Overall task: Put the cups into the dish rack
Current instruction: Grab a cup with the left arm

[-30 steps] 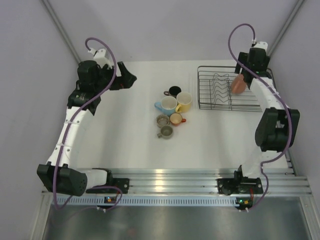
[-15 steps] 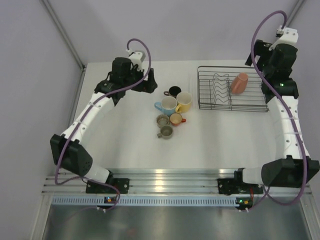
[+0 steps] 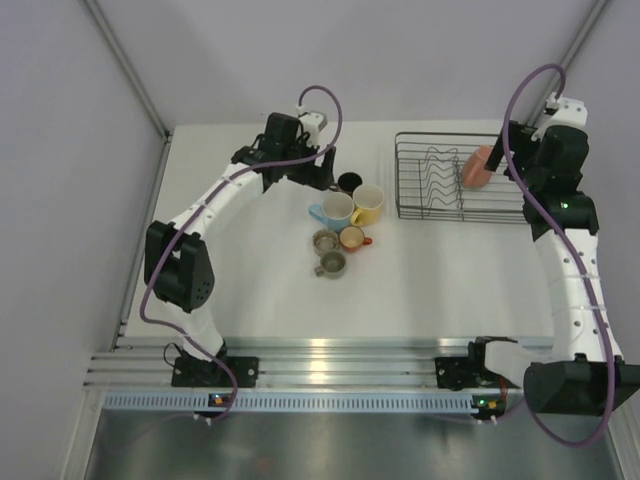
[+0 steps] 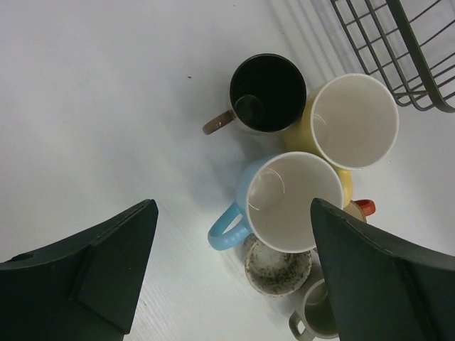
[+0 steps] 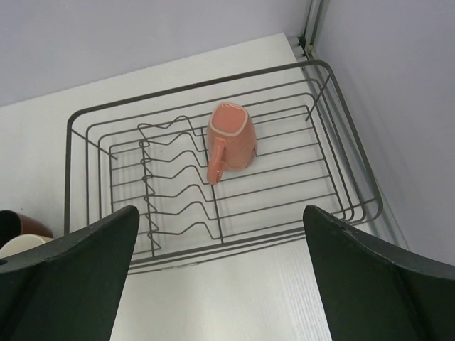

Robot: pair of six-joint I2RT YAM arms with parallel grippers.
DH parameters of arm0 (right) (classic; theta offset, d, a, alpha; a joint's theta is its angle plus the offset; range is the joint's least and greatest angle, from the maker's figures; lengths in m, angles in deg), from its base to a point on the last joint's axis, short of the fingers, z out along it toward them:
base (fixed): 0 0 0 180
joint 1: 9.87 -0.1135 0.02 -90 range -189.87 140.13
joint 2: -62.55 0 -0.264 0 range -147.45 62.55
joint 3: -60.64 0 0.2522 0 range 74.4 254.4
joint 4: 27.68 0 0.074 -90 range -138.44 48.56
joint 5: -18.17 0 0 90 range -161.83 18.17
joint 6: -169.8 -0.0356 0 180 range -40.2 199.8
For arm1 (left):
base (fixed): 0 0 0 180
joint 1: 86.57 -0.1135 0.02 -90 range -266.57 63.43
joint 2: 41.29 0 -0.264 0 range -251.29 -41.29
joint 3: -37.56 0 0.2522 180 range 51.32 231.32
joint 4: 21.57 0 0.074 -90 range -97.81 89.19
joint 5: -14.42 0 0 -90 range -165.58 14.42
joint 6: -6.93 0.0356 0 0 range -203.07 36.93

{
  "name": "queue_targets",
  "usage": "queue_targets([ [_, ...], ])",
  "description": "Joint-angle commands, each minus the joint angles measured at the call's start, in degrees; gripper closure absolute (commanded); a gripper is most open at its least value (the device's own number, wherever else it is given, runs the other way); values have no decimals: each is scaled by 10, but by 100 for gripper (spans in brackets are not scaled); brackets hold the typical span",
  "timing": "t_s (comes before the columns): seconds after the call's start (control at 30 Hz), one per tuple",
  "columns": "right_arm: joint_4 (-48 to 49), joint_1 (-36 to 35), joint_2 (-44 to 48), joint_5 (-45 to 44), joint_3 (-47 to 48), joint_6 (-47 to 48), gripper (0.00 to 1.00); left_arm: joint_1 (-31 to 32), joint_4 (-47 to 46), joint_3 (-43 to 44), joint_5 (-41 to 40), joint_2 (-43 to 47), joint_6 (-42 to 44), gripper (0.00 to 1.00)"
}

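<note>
My left gripper is above the light blue cup's rim and should go down to it next, beside the cup's handle, because that side of the cup faces open table.
A pink cup stands upside down in the black wire dish rack, free of any grip. My right gripper hovers open and empty over the rack's right end. Six cups cluster mid-table: dark brown, yellow, light blue, small orange, and two grey ones. My left gripper hangs open above the cluster, just left of the dark brown cup, holding nothing.
The rack's wavy plate dividers fill its left half, next to the pink cup. Grey walls close in at the back and both sides. A metal rail runs along the table's near edge.
My left arm swung from the back left corner rightward to the cup cluster. My right gripper opened off the pink cup, left it in the rack, and drew back.
</note>
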Motion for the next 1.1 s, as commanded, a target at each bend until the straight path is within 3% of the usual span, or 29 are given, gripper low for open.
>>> queue_targets([
  [0.0, -9, 9, 23, 1, -5, -10, 1, 14, -4, 28, 16, -19, 20, 6],
  [0.67, -7, 9, 36, 10, -32, -26, 1, 34, 22, 28, -3, -114, 47, 17],
  [0.77, -7, 9, 42, 10, -38, -25, 1, 34, 22, 33, -7, -123, 46, 26],
  [0.8, -7, 9, 46, 9, -41, -25, 1, 33, 23, 36, -8, -125, 45, 36],
  [0.93, -10, 9, 50, 4, -48, -21, 1, 34, 23, 36, -6, -126, 48, 46],
  [1.07, -10, 9, 53, 2, -52, -20, 1, 34, 23, 39, -10, -126, 52, 61],
])
